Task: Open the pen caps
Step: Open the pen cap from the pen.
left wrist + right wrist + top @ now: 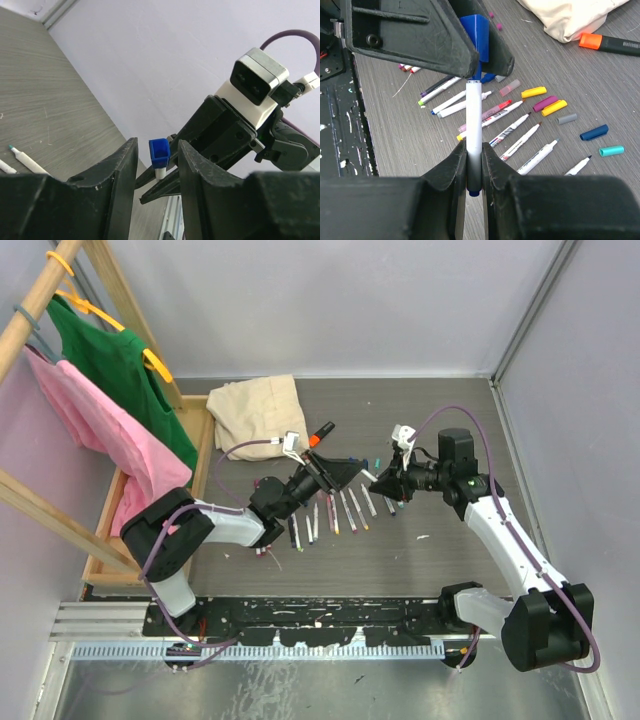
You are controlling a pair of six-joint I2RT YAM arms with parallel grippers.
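Note:
I will lower my right gripper to the right in the top view and release the pen beside the row of pens, where uncapped ones lie.
My right gripper [474, 150] is shut on the lower end of a thin white-barrelled pen [474, 115], holding it out above the table. The pen's blue cap [160, 152] is on the far end. My left gripper [156, 142] straddles this cap with its jaws apart, a narrow gap showing on each side. From above, the left gripper [358, 476] and right gripper [383, 483] meet tip to tip over the row of pens [340, 512]. Loose pen caps lie on the table: yellow [534, 92], purple [545, 103], grey [567, 118], dark blue [594, 132], teal [611, 150]. Several uncapped pens [520, 125] lie beside them.
A thick black marker with an orange cap [610, 45] lies by a folded beige cloth [255, 410] at the back. A wooden rack [30, 310] with green and pink garments stands along the left side. The grey wall [590, 420] closes the right side.

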